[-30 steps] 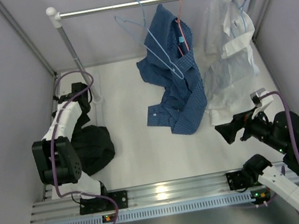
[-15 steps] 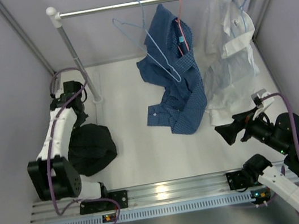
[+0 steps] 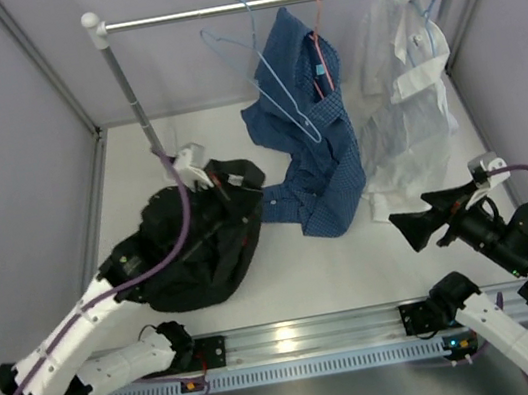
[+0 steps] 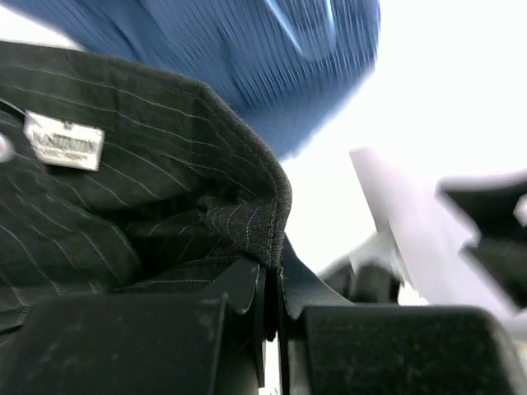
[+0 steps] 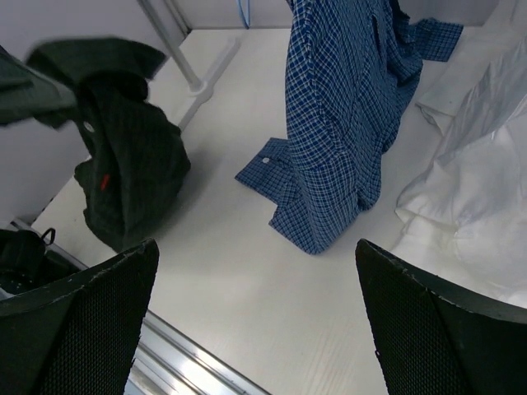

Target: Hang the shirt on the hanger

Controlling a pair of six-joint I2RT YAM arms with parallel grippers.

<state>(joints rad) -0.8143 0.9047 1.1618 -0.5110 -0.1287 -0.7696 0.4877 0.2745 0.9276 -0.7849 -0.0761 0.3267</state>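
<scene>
I will next move my left gripper down, back and to the right in the top view and let go of the black shirt's collar on the bare near tabletop, because the black shirt has room there.
The black pinstriped shirt (image 3: 198, 254) hangs bunched from my left gripper (image 3: 230, 185), lifted over the table's left middle. In the left wrist view the jaws are shut (image 4: 276, 284) on the shirt's collar edge (image 4: 247, 218), with the white neck label (image 4: 64, 141) to the left. The light-blue wire hanger (image 3: 271, 90) hangs empty on the rail, just left of the blue checked shirt. My right gripper (image 3: 421, 224) is held open at the right; its fingers (image 5: 82, 321) have nothing between them. The right wrist view shows the shirt (image 5: 132, 160) at the left.
A blue checked shirt (image 3: 310, 139) on a red hanger and a white shirt (image 3: 400, 104) hang from the rail (image 3: 272, 0), both trailing onto the table. The rack's left post (image 3: 130, 93) stands behind my left gripper. Grey walls close both sides.
My left gripper shut on the black shirt at the far left, then swung right toward the table's middle, lifting the shirt along. The right gripper shifted slightly right, still open.
</scene>
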